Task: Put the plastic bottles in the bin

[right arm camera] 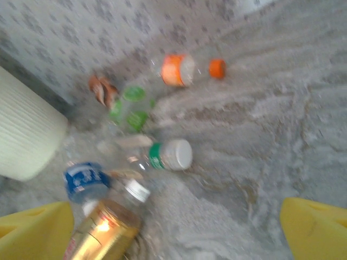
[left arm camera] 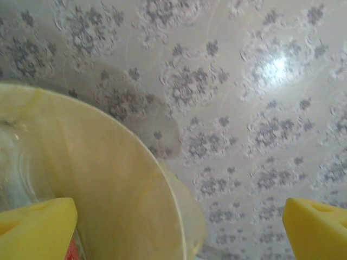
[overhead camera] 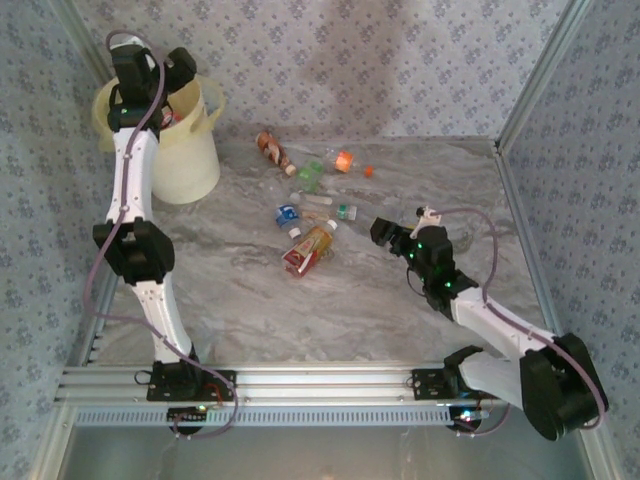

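Observation:
The right gripper swings toward the bottle's green-banded neck [overhead camera: 342, 212] [right arm camera: 156, 156] next, turns and lowers its fingers, as it pokes from the pile onto bare table below the gripper.
The bin [overhead camera: 190, 150] stands at the back left, pale cream-yellow. My left gripper [overhead camera: 152, 72] hangs over its mouth, open, with nothing between its yellow pads [left arm camera: 33, 227]. The bin's rim [left arm camera: 138, 149] curves below them, and a clear bottle [left arm camera: 12, 162] lies inside. Several plastic bottles lie mid-table: a gold-and-red labelled one [overhead camera: 309, 248], a blue-labelled one [overhead camera: 288, 212], a green one [overhead camera: 310, 176], an orange one [overhead camera: 343, 160] and a brown one [overhead camera: 272, 150]. My right gripper [overhead camera: 405, 222] is open just right of the pile, the gold bottle [right arm camera: 103, 233] by its left pad.
A green-banded bottle with a white cap [right arm camera: 171, 154] lies ahead of the right gripper, with bare marbled table [right arm camera: 260, 151] to its right. Patterned walls and metal frame posts [overhead camera: 535, 80] close the back and sides. A slotted rail [overhead camera: 300, 385] runs along the near edge.

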`<state>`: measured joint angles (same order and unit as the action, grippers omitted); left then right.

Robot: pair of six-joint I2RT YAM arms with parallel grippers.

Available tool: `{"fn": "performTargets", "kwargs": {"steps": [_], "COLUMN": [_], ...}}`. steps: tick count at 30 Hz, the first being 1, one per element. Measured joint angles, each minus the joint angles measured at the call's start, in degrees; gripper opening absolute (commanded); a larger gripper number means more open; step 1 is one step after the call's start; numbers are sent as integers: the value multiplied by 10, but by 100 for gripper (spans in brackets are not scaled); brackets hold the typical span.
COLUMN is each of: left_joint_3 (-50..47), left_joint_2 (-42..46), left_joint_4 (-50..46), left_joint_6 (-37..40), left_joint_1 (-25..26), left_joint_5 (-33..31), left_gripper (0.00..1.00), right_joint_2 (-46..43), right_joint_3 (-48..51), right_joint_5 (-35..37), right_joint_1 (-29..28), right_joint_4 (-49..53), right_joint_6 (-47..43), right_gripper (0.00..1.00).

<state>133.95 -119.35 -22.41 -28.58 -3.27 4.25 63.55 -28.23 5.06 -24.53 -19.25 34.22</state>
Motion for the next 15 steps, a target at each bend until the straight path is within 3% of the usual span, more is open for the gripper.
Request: {"fn": "performTargets", "kwargs": {"steps": [6,15], "left_joint_3": [-123,-429], "left_joint_2": [103,295], "left_joint_4": [-14,87], "left_joint_6": [0,-71], "left_joint_1": [44,131], "left_joint_5": [16,42], "left_gripper": [98,98], "right_joint_2": [92,267], "right_joint_3": [-138,-373], "right_joint_5": [-55,-134], "right_joint_1": [0,4], "right_joint_4": [149,331], "right_joint_6": [-124,-437], "right_gripper": [100,92]}}
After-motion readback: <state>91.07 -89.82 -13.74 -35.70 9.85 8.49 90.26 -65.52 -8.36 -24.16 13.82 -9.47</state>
